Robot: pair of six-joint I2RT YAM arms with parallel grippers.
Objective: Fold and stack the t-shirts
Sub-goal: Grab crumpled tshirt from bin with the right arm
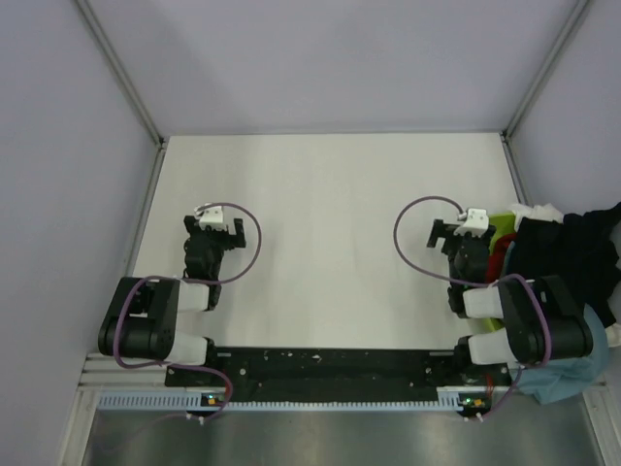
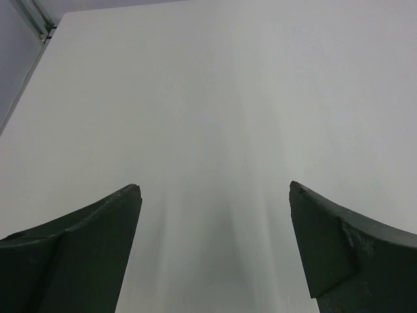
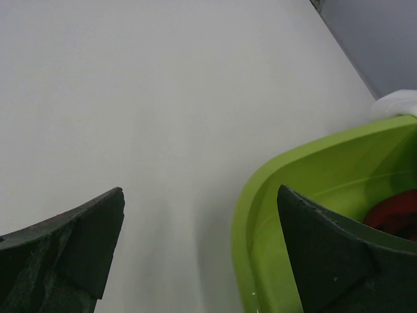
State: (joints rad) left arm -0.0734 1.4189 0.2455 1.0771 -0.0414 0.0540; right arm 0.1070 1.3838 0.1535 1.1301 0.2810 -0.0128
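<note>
Next, my right gripper needs to swing across the basket (image 1: 502, 236), turning toward the heap of t-shirts and onto the black shirt (image 1: 568, 254), as this lies to its right in the top view.
The t-shirts lie heaped in and over a lime-green basket (image 1: 502, 236) at the table's right edge. A black shirt (image 1: 568, 254) drapes on top, with a white one (image 1: 539, 212) behind it, a red one (image 1: 497, 254) inside and a teal-blue one (image 1: 563, 381) hanging near the front. My right gripper (image 1: 461, 231) is open and empty just left of the basket. In the right wrist view the gripper (image 3: 201, 191) is above the table beside the basket rim (image 3: 293, 176), with red cloth (image 3: 391, 212) inside. My left gripper (image 1: 213, 226) is open and empty over bare table (image 2: 215, 189).
The white table (image 1: 330, 223) is enclosed by grey walls with metal posts at the back corners (image 1: 160, 141). The basket overhangs the right side near the right arm's base. A purple cable loops from each wrist.
</note>
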